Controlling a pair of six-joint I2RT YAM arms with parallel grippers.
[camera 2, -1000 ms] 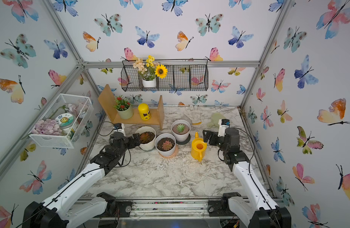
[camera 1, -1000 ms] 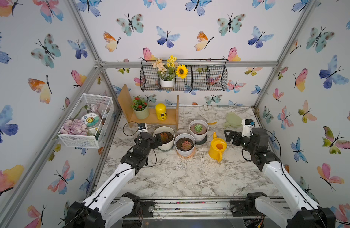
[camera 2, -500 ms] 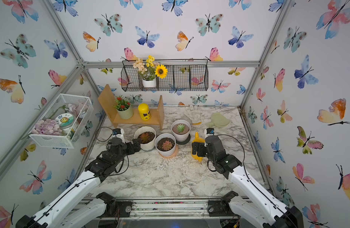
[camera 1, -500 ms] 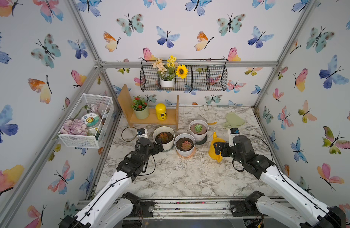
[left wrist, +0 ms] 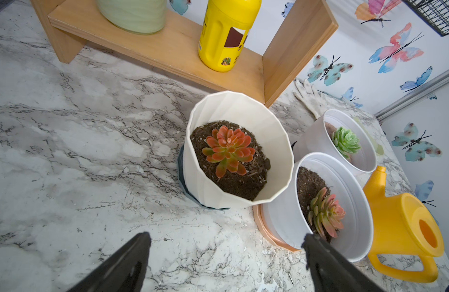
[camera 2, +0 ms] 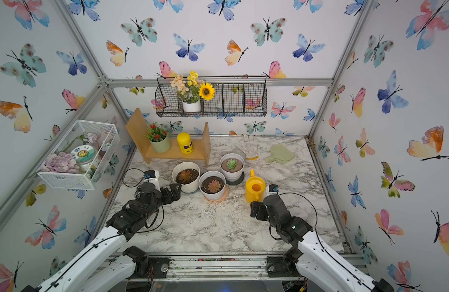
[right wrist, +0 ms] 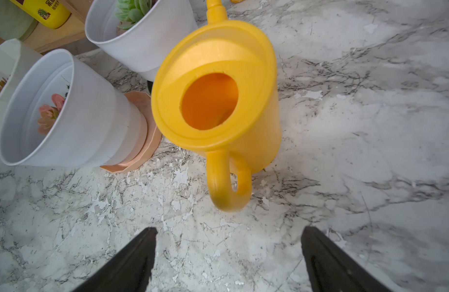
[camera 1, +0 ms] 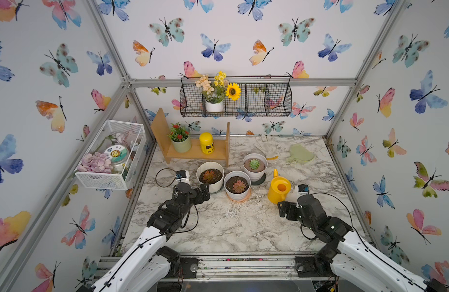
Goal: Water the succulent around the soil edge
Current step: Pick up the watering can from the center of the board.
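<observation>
My right gripper is open and will next move down and outward onto the yellow watering can's handle [right wrist: 221,184]. The handle juts toward my open fingers, with bare marble on both sides.
The succulent [left wrist: 227,150], an orange-red rosette, sits in dark soil well below the ribbed cream pot's rim [left wrist: 281,134]; it also shows in both top views [camera 1: 209,176] [camera 2: 185,176]. My left gripper [left wrist: 227,236] [camera 1: 204,193] hovers open and empty just in front of that pot. A yellow watering can [right wrist: 218,101] [camera 1: 279,188] stands upright on the marble, spout pointing away, handle [right wrist: 228,187] toward my right gripper [right wrist: 228,230] [camera 1: 283,208], which is open, empty and a short gap from the handle.
A pink-red rosette in a smooth white pot [camera 1: 237,185] on a peach saucer stands between the ribbed pot and the can. A pale green rosette's pot [camera 1: 254,165] is behind it. A wooden shelf [camera 1: 195,154], glove [camera 1: 267,146] and green mitt [camera 1: 300,154] lie at the back.
My right arm swung from the can's far right side toward the front and now faces the handle. My left gripper drew back a little from the ribbed pot.
</observation>
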